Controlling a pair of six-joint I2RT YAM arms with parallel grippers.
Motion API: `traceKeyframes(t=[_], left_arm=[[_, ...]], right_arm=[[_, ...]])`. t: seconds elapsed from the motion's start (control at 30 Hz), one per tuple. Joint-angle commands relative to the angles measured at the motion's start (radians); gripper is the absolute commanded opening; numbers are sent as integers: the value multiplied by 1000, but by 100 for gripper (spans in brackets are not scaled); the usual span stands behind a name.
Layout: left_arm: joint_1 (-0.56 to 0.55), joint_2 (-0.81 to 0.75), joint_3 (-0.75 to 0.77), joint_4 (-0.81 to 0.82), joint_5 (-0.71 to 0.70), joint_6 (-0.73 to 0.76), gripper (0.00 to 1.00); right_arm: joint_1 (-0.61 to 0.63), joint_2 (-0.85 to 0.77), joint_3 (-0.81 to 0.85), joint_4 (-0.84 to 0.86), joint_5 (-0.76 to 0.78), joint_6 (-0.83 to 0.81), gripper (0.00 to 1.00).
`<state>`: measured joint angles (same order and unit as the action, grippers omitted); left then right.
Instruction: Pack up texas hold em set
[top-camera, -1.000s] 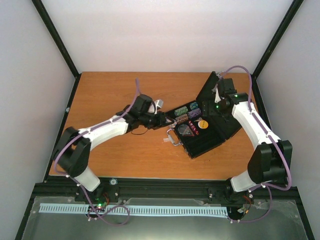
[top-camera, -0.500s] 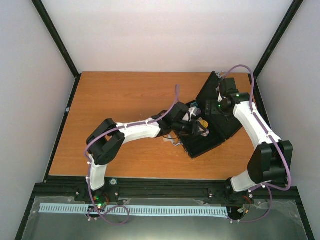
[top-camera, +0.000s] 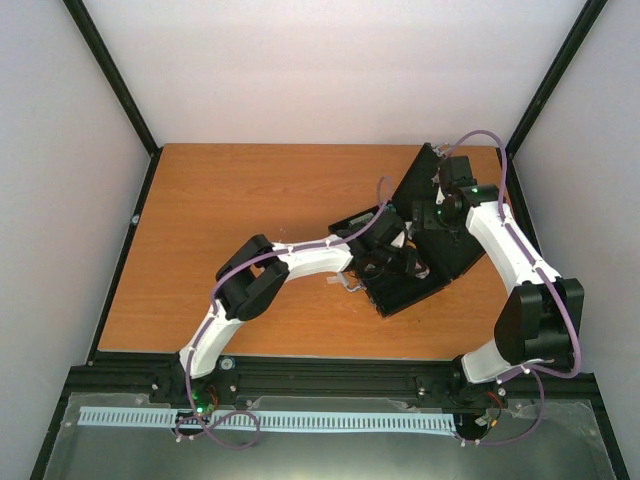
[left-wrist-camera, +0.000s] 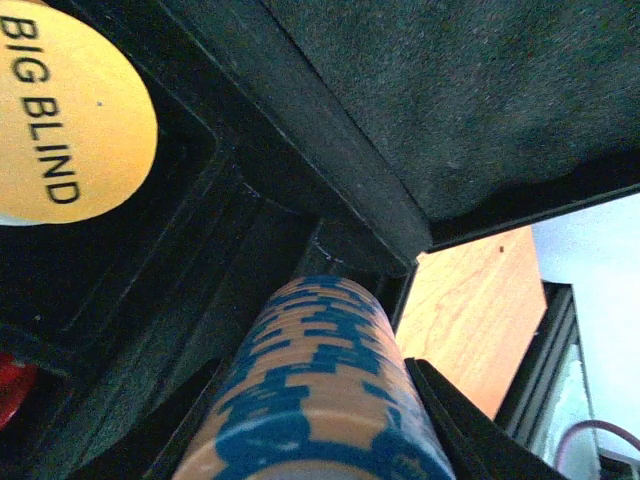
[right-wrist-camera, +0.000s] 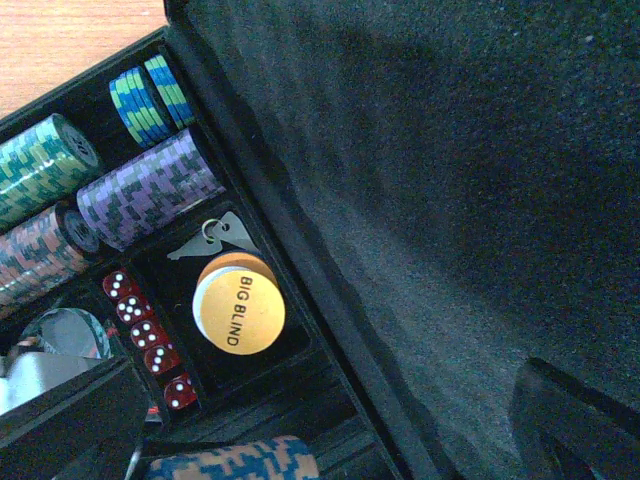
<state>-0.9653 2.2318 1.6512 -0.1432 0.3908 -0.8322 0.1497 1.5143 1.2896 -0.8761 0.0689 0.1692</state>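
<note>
I will move my left gripper to the left in the wrist view and down next, because the tray's slot (left-wrist-camera: 200, 290) beside the disc is empty below it on that side.
The black case (top-camera: 415, 292) of the texas hold em set lies open at the right of the table, its foam-lined lid (right-wrist-camera: 450, 180) standing up. My left gripper (left-wrist-camera: 315, 400) is shut on an orange-and-blue chip stack (left-wrist-camera: 320, 370), held lying low over the tray's near slots (right-wrist-camera: 235, 460). In the tray are the purple chip stack (right-wrist-camera: 150, 190), other chip stacks (right-wrist-camera: 40, 165), red dice (right-wrist-camera: 150, 335) and the yellow BIG BLIND disc (right-wrist-camera: 238, 305). My right gripper (top-camera: 440, 185) is open at the lid's top edge; both of its fingers (right-wrist-camera: 575, 420) show, one close to the foam.
Small keys (right-wrist-camera: 215, 238) lie beside the disc. The case's silver handle (top-camera: 345, 283) sticks out toward the table's middle. Bare wooden table (top-camera: 230, 190) spreads left of the case. Black frame posts and white walls close in the sides and back.
My left arm has swung right, from beside the case's left edge to over its tray, carrying the chip stack. The right arm and lid have stayed put.
</note>
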Motion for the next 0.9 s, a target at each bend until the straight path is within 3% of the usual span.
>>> traceKeyframes(t=[0.0,0.23,0.37,0.47,0.6,0.87], left_arm=[[-43,31,133,-73,-58,75,1],[-52,50,157,-166,-217,137,1],[-52,69,174,-177,-236,143,1],[-52,73,161,-182,-228,159,9],[-53,49,109,-189,-194,196,33],[-53,-41,3,-210,-162,265,44]], right_arm=[[-13,13,14,0,9,-27,100],[-20,19,2,10,-12,-37,100],[-21,31,2,11,-21,-37,100],[-21,38,8,10,-27,-39,100],[-21,38,4,11,-26,-39,100],[-21,38,-7,20,-32,-34,100]])
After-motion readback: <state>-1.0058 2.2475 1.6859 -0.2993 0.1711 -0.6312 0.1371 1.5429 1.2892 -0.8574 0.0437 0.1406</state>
